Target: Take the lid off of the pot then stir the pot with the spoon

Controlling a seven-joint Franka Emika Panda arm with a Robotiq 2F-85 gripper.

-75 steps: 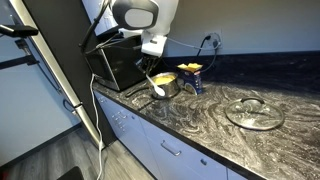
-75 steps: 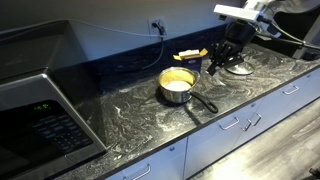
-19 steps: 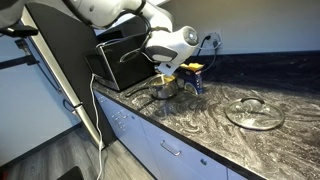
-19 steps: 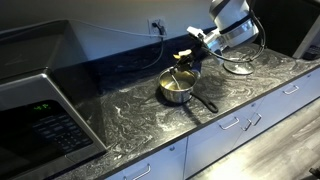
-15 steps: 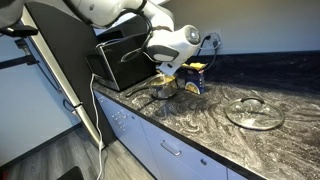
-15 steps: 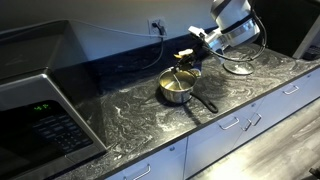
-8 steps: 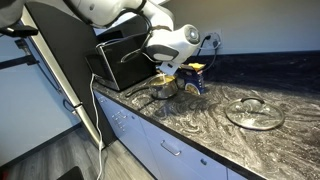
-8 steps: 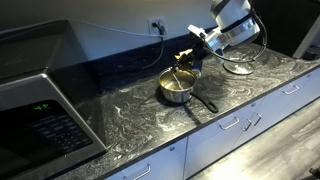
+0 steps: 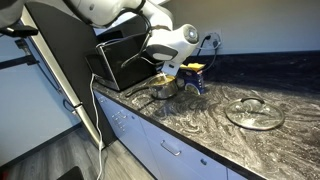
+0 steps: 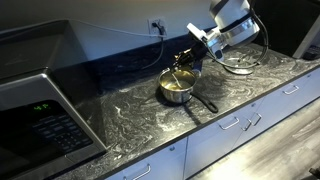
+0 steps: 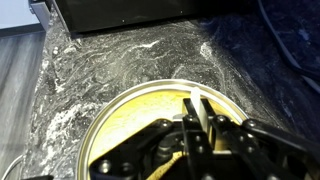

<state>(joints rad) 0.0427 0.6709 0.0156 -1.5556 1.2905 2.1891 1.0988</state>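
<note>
The robot's gripper will next tilt downward and lower toward the yellow contents, which lie just below it in the pot, to release the white spoon there.
The steel pot stands open on the marbled counter, its handle pointing toward the counter's front edge; it also shows in an exterior view and in the wrist view, full of yellow contents. My gripper hangs just above the pot, shut on the white spoon, whose end reaches down into the yellow contents. The spoon shows in an exterior view as a thin stick slanting into the pot. The glass lid lies flat on the counter, well away from the pot.
A big black appliance stands behind the pot; it is a microwave. A yellow and blue item lies next to the pot near the wall. A cable runs over the counter.
Five seconds ago the gripper was off to the side of the pot; it now stands over it with the spoon in the contents. Over the last second the spoon has shifted only slightly.
</note>
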